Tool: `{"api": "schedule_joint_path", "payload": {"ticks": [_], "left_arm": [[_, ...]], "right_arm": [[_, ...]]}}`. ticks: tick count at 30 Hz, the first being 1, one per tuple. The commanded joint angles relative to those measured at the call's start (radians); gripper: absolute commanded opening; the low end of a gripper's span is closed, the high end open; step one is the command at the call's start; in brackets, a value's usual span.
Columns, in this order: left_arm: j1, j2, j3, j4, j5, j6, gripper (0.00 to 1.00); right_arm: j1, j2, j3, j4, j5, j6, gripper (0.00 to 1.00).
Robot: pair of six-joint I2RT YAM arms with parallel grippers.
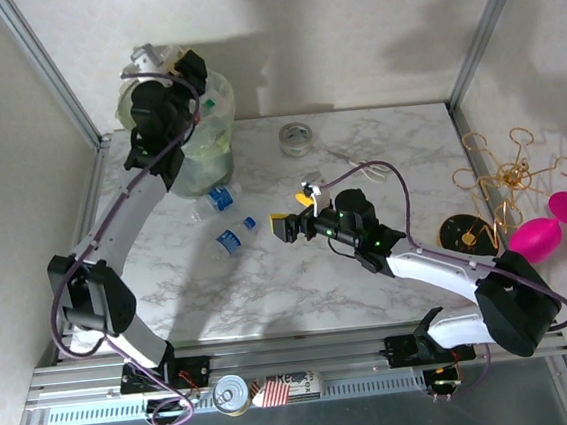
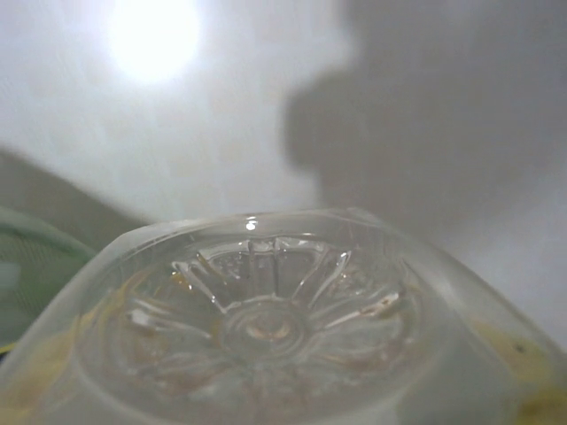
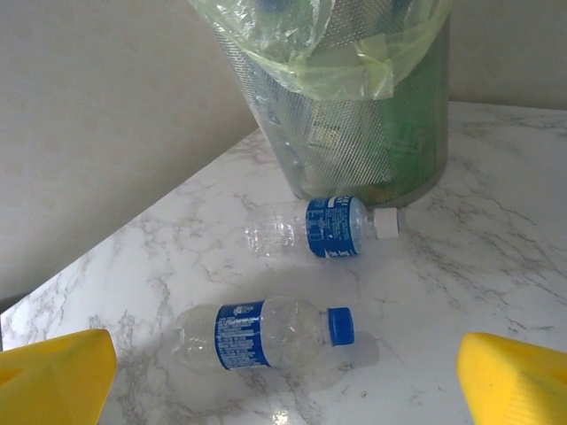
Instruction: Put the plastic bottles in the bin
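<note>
My left gripper should move gently outward over the bin's opening (image 1: 210, 93) (image 2: 37, 276) next and tilt downward to let go of the clear bottle, because it still points toward the wall.
The bin (image 1: 208, 139) stands at the table's back left, a pale green mesh bucket with a plastic liner (image 3: 354, 115) and bottles inside. Above its rim my left gripper (image 1: 174, 70) is shut on a clear plastic bottle (image 2: 266, 319), whose ribbed base faces the left wrist camera. Two more clear bottles with blue labels lie on the marble in front of the bin. One has a white cap (image 3: 323, 227) (image 1: 212, 201), the other a blue cap (image 3: 266, 332) (image 1: 234, 237). My right gripper (image 1: 292, 212) (image 3: 283, 398) hovers open just right of the blue-capped bottle, its yellow fingertips (image 3: 58, 376) wide apart.
A grey tape roll (image 1: 296, 138) lies at the back centre of the table. At the table's right edge sit a gold wire stand (image 1: 501, 176), a black disc (image 1: 466, 232) and pink objects (image 1: 546, 227). A metal frame post (image 1: 49, 69) rises at the back left.
</note>
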State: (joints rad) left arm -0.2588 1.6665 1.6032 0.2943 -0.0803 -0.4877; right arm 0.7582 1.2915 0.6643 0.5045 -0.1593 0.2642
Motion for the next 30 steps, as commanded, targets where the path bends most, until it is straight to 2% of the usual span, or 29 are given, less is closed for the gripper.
{"api": "schedule_joint_path", "payload": {"ticks": [1, 11, 15, 18, 19, 21, 26, 30], "left_arm": [[0.048, 0.066, 0.082, -0.070, -0.021, 0.009, 0.49], [0.094, 0.256, 0.224, -0.121, -0.046, -0.055, 0.50], [0.109, 0.319, 0.285, -0.156, -0.022, -0.095, 0.53], [0.123, 0.340, 0.294, -0.171, 0.001, -0.129, 0.63], [0.126, 0.342, 0.294, -0.175, 0.012, -0.138, 0.71], [0.131, 0.336, 0.292, -0.184, 0.037, -0.149, 0.98], [0.127, 0.254, 0.241, -0.190, 0.071, -0.113, 1.00], [0.127, 0.093, 0.081, -0.128, 0.047, -0.078, 1.00]], "right_arm": [[0.000, 0.015, -0.015, 0.013, 0.031, 0.024, 0.99], [0.000, 0.057, -0.015, 0.022, -0.003, 0.065, 0.99], [0.000, 0.042, -0.036, 0.019, 0.000, 0.080, 0.99], [0.001, 0.026, -0.050, 0.014, 0.010, 0.083, 0.99], [0.000, 0.020, -0.052, 0.013, 0.014, 0.083, 0.99], [0.001, 0.013, -0.056, 0.009, 0.025, 0.080, 0.99], [0.000, 0.014, -0.054, 0.006, 0.039, 0.070, 0.99], [0.001, 0.041, -0.046, 0.018, 0.029, 0.074, 0.99]]}}
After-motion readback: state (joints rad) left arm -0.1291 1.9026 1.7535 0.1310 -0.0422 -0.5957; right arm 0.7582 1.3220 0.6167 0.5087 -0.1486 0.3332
